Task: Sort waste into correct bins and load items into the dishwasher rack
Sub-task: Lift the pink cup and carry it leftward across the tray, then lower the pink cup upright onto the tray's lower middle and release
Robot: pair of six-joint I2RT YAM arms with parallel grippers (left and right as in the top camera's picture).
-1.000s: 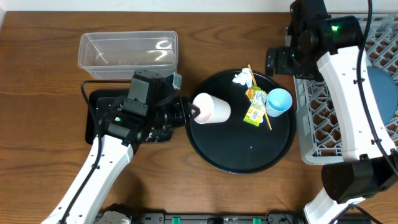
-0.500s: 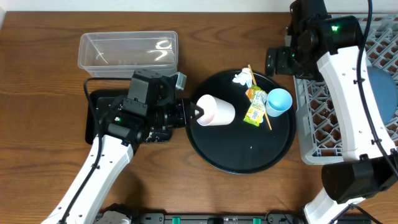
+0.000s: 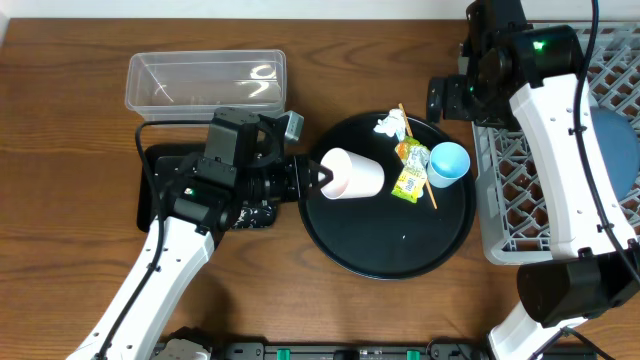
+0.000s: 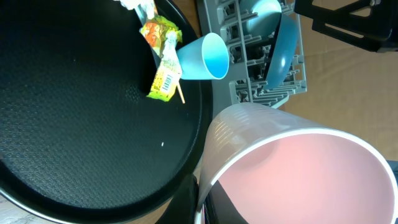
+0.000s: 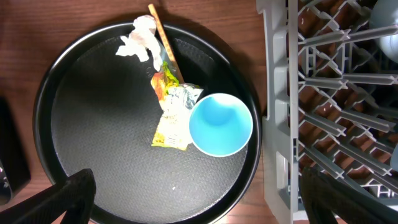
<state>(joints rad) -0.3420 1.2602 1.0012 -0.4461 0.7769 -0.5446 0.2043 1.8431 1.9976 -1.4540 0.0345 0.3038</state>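
Observation:
The cup goes down and back with my left gripper next, turning upright, for release on the round tray's near bottom part, bare below and back of the gripper.
My left gripper (image 3: 318,177) is shut on the rim of the small pink cup (image 3: 352,174), which is tipped on its side over the left part of the round black tray (image 3: 385,250). The cup's mouth (image 4: 298,168) fills the lower right of the left wrist view, with one finger inside and one outside the rim. The light blue cup (image 3: 448,163) stands upright on the tray beside the printed wrapper (image 3: 410,172), a thin chopstick (image 3: 403,115) and the crumpled tissue (image 3: 390,125). My right gripper (image 5: 199,202) hangs open above these. The grey dishwasher rack (image 3: 515,190) holds the dark blue plate (image 3: 615,150).
The clear tub (image 3: 205,85) stands at the back left. The shallow black tray (image 3: 158,180) lies in front of it, mostly under my left arm. A white speck (image 5: 173,186) lies on the round tray's floor. The rack's wall (image 5: 280,124) stands right beside the round tray.
My left gripper has carried the pink cup a little to the right, further over the round tray. The right arm has not moved.

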